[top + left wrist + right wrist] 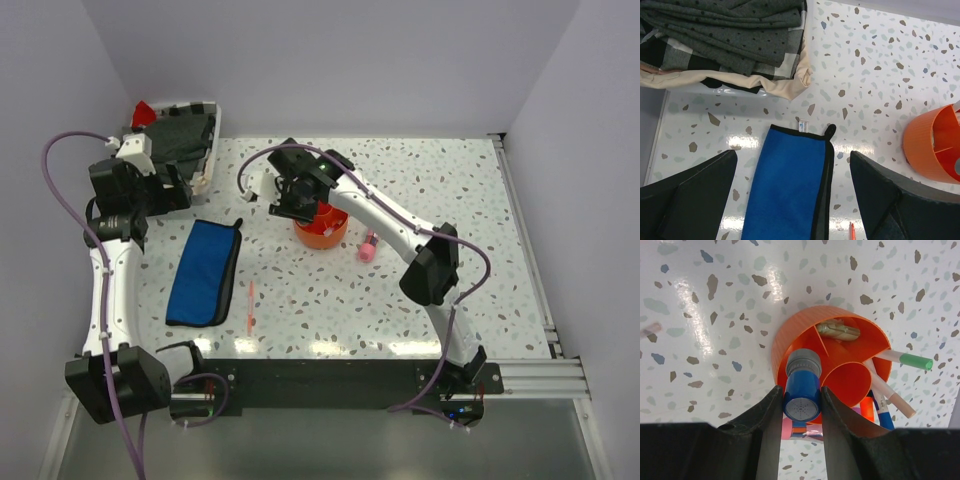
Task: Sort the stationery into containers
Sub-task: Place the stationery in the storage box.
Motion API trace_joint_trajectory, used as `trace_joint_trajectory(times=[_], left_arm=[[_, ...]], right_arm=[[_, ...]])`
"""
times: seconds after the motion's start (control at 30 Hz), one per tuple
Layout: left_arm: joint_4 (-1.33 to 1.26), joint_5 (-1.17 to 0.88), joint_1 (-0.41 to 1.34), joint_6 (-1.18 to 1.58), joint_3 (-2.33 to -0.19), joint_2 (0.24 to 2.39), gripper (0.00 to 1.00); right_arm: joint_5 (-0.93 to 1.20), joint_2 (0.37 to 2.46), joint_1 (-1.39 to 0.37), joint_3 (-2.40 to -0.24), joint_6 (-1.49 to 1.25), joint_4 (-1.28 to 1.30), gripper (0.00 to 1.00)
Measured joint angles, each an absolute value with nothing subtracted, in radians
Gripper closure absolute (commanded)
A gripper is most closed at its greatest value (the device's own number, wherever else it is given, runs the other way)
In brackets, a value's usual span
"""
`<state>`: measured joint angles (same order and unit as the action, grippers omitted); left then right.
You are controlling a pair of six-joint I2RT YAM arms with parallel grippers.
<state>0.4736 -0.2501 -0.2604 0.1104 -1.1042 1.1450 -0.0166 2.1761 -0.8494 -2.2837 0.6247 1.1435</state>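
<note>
My right gripper will next go down slightly there and open, since the blue cylinder's grey cap points into an open section of the organiser's outer ring [309, 225] [802, 357].
My right gripper [801, 402] is shut on a small blue cylinder [802, 392] with a grey cap and holds it over the round orange organiser [790, 340], above its outer ring. The organiser [321, 230] holds several pens and markers [900, 360] and a tan item [838, 330]. My right gripper [298, 200] hovers at the organiser's far left rim. My left gripper [790, 200] is open and empty above the blue pouch [785, 185]. The pouch [203, 270] lies flat at the left. A thin orange pen [250, 306] lies beside it. A fat pink tube [369, 246] lies right of the organiser.
A white tray of dark folded cloth [180, 135] stands at the back left, with a red object [143, 113] at its far corner. In the left wrist view the cloth [730, 35] fills the top left. A metal rail [525, 240] runs along the table's right edge.
</note>
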Motion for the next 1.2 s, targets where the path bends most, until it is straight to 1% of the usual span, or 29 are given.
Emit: trace_joint_trajectory(times=[0.3,0.33,0.37,0.43,0.47,0.53,0.67,0.93,1.07,1.2], left_arm=[[0.472,-0.256,-0.274,0.111,-1.103,1.144,0.0],[0.472,-0.257,-0.274,0.111,-1.103,1.144,0.0],[0.472,-0.258,-0.274,0.111,-1.103,1.144,0.0],[0.472,-0.26,-0.274,0.112,-1.101,1.144,0.0],[0.472,-0.26,-0.274,0.112,-1.101,1.144,0.0],[0.471,-0.263,-0.274,0.112,-1.099,1.144,0.0],[0.468,-0.274,-0.274,0.112,-1.097,1.142,0.0],[0.466,-0.324,-0.274,0.093,-1.084,1.132,0.0],[0.473,-0.36,-0.265,0.065,-1.075,1.13,0.0],[0.489,-0.381,-0.233,0.023,-1.066,1.122,0.0]], right_arm=[[-0.016,2.201,-0.817,-2.261,0.63,1.135,1.0],[-0.016,2.206,-0.817,-2.26,0.63,1.135,0.98],[-0.016,2.21,-0.817,-2.26,0.63,1.135,0.85],[-0.013,2.22,-0.817,-2.26,0.628,1.136,0.68],[-0.01,2.223,-0.817,-2.257,0.628,1.136,0.56],[-0.009,2.223,-0.817,-2.249,0.621,1.138,0.49],[-0.008,2.223,-0.817,-2.242,0.603,1.138,0.42],[0.002,2.175,-0.817,-2.208,0.579,1.139,0.41],[0.047,2.081,-0.817,-2.139,0.578,1.144,0.42],[0.128,1.93,-0.817,-1.985,0.597,1.146,0.43]])
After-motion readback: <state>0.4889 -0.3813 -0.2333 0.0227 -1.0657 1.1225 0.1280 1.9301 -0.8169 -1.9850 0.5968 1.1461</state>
